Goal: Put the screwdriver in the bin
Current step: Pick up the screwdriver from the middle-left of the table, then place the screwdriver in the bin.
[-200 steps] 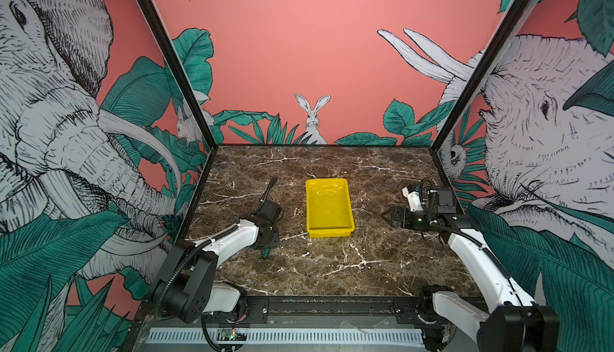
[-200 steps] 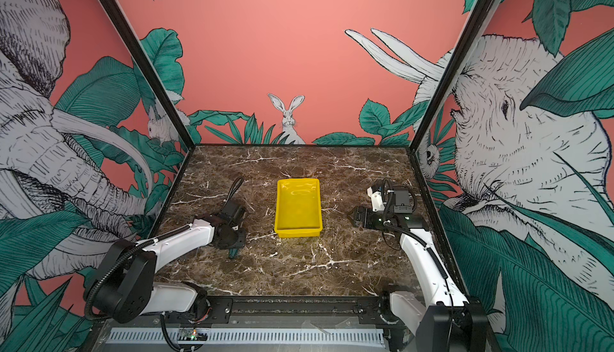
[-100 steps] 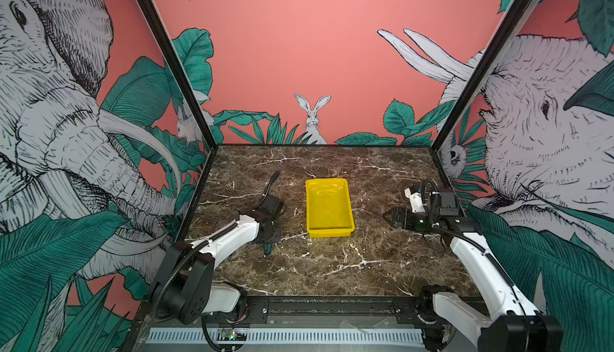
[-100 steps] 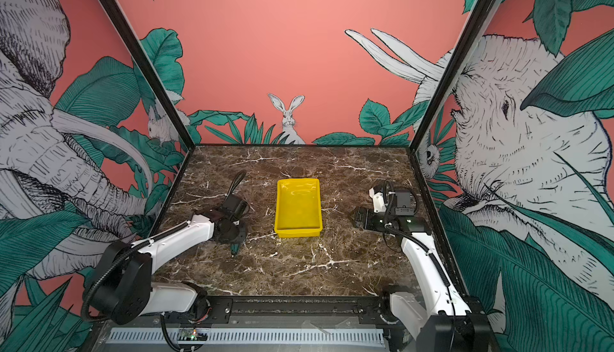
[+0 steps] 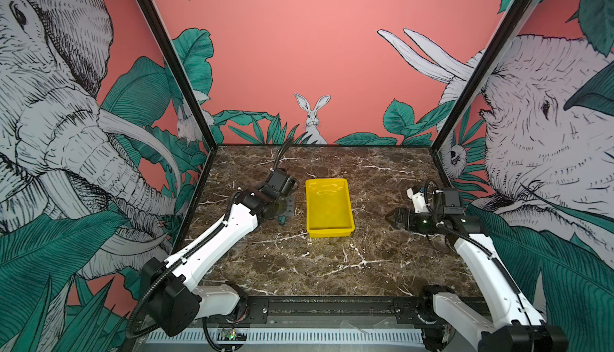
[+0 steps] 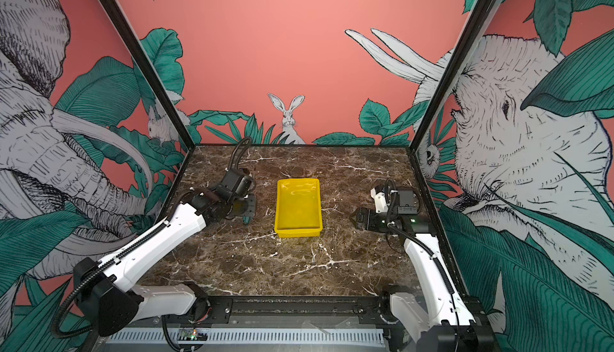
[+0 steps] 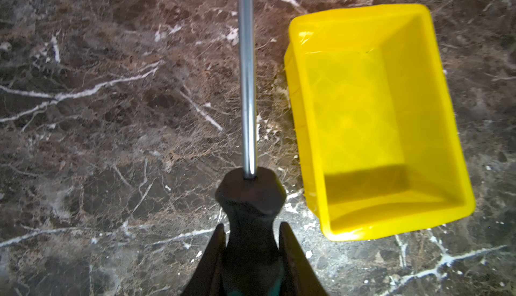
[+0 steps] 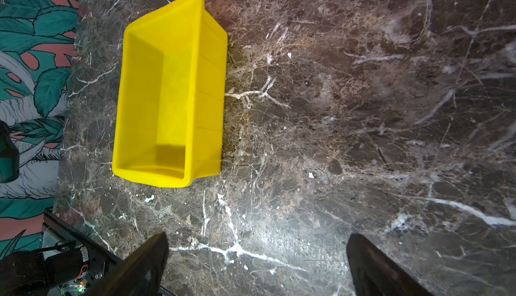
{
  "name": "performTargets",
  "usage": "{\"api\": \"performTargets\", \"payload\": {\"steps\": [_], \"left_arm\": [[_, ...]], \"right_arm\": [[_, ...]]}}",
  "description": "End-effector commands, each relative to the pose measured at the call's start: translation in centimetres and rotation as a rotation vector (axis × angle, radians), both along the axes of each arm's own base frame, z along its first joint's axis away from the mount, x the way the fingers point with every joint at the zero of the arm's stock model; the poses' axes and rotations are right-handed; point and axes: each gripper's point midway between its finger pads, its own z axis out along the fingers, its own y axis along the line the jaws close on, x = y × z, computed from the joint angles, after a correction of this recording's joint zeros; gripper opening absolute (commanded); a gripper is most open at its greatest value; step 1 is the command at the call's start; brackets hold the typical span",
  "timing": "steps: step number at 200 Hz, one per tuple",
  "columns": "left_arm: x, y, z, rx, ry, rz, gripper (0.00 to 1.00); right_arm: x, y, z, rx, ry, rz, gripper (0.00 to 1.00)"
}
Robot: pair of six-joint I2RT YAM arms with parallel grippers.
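Note:
The screwdriver's metal stem is still over bare marble outside the bin, so my left gripper needs to move sideways over the bin's empty bottom next, then go down to let go of the screwdriver (image 7: 248, 191).
My left gripper (image 7: 251, 231) is shut on the screwdriver (image 7: 248, 191), its two fingers clamping the dark handle. The thin metal shaft (image 7: 248, 85) points away over the marble, alongside the bin (image 7: 360, 15). In both top views the left gripper (image 5: 286, 212) (image 6: 247, 208) hovers just left of the yellow bin (image 5: 330, 233) (image 6: 298, 233), with the green handle end (image 5: 282, 221) (image 6: 246, 220) poking out below it. The bin holds nothing. My right gripper (image 8: 257, 252) (image 5: 389, 217) is open, right of the bin (image 8: 208, 85), with only marble between its fingers.
The dark marble tabletop (image 5: 299, 260) is walled by printed panels at the left, back and right. A black rail (image 5: 325, 307) with both arm bases runs along the front edge.
My left gripper has closed fully on the screwdriver and carried it back and rightwards, closer to the bin. The right arm has hardly moved.

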Motion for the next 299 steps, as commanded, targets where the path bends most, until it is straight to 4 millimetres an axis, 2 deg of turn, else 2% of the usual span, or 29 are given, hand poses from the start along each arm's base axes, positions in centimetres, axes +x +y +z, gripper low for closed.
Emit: {"api": "performTargets", "payload": {"steps": [1,6,9,17,54,85,140,187,233,245,284,299], "left_arm": [[0.6,-2.1,0.8,0.003,-0.009,-0.057,0.00],[1.1,-2.6,0.9,-0.003,-0.012,-0.061,0.00],[0.7,-3.7,0.9,-0.006,-0.016,-0.093,0.00],[0.9,-5.1,1.0,-0.014,-0.020,-0.123,0.00],[1.8,-10.3,-0.1,-0.010,0.011,-0.231,0.00],[2.3,-12.9,-2.1,0.031,0.039,-0.283,0.00],[2.6,-14.4,-7.5,0.075,0.147,-0.304,0.00],[3.1,-15.7,-11.2,0.102,0.186,-0.335,0.00],[3.7,-16.4,-12.9,0.126,0.190,-0.365,0.00],[3.7,-16.6,-13.4,0.128,0.196,-0.368,0.06],[3.6,-16.9,-14.0,0.127,0.213,-0.383,0.11],[3.7,-17.0,-13.9,0.123,0.208,-0.388,0.17]], "right_arm": [[-0.9,0.2,0.3,-0.007,0.021,0.034,0.99],[-1.1,0.2,0.4,-0.004,0.022,0.036,0.99],[-1.2,0.3,0.4,-0.003,0.024,0.037,0.99],[-1.5,0.4,0.5,0.005,0.030,0.041,0.99],[-3.5,-0.2,0.5,-0.026,0.056,0.029,0.99],[-5.4,0.0,0.1,-0.019,0.078,0.047,0.99],[-5.7,-0.8,-0.4,-0.048,0.028,-0.005,0.99],[-5.6,-1.1,-0.6,-0.061,0.035,-0.019,0.99],[-5.7,-1.5,-0.7,-0.081,0.036,-0.043,0.99],[-5.7,-1.6,-0.8,-0.084,0.036,-0.048,0.99],[-5.7,-2.0,-0.9,-0.099,0.039,-0.066,0.99],[-5.8,-2.1,-0.9,-0.104,0.037,-0.071,0.99]]}}
